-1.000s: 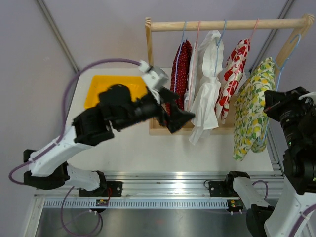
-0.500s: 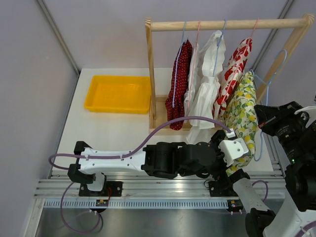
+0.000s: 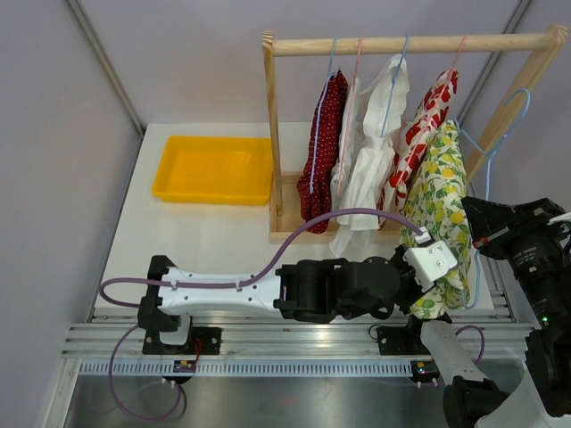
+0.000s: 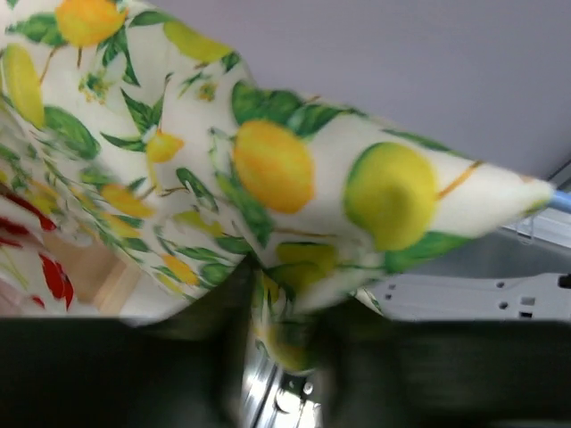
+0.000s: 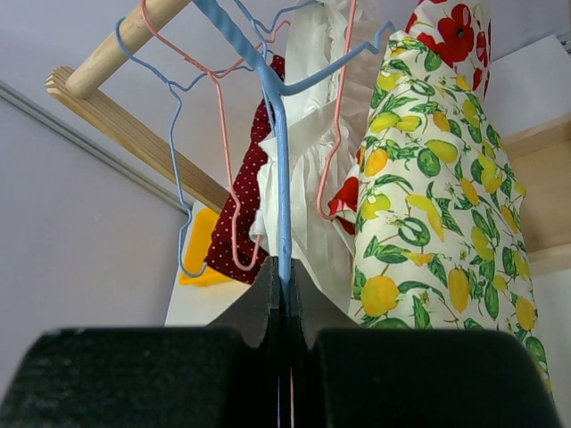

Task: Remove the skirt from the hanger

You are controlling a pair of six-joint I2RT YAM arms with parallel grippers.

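Observation:
My right gripper should move the blue hanger outward, hook it over the rod's bare end (image 3: pixel 512 42) beside the post and let it go, because the hanger's hook is off the rod.
The skirt (image 3: pixel 442 205), white with lemons and green leaves, hangs on a blue hanger (image 3: pixel 500 116) at the right end of the rack. My right gripper (image 5: pixel 285 290) is shut on the hanger's blue wire (image 5: pixel 284 178), with the skirt (image 5: pixel 437 205) draped just to its left. My left arm reaches across the table front. Its gripper (image 3: pixel 437 287) is at the skirt's lower edge. In the blurred left wrist view, a bunch of lemon fabric (image 4: pixel 277 169) sits pinched between the dark fingers of that left gripper (image 4: pixel 285 303).
A wooden rack (image 3: pixel 401 45) carries a red dotted garment (image 3: pixel 323 143), a white one (image 3: pixel 370 160) and a red floral one (image 3: pixel 419 134) on blue and pink hangers. A yellow tray (image 3: pixel 214 169) lies at the back left. The purple cable arcs over the left arm.
My left arm swung from the rack's left side across to the skirt's bottom, and its jaws closed on the fabric. The skirt and hanger shifted slightly with the right arm.

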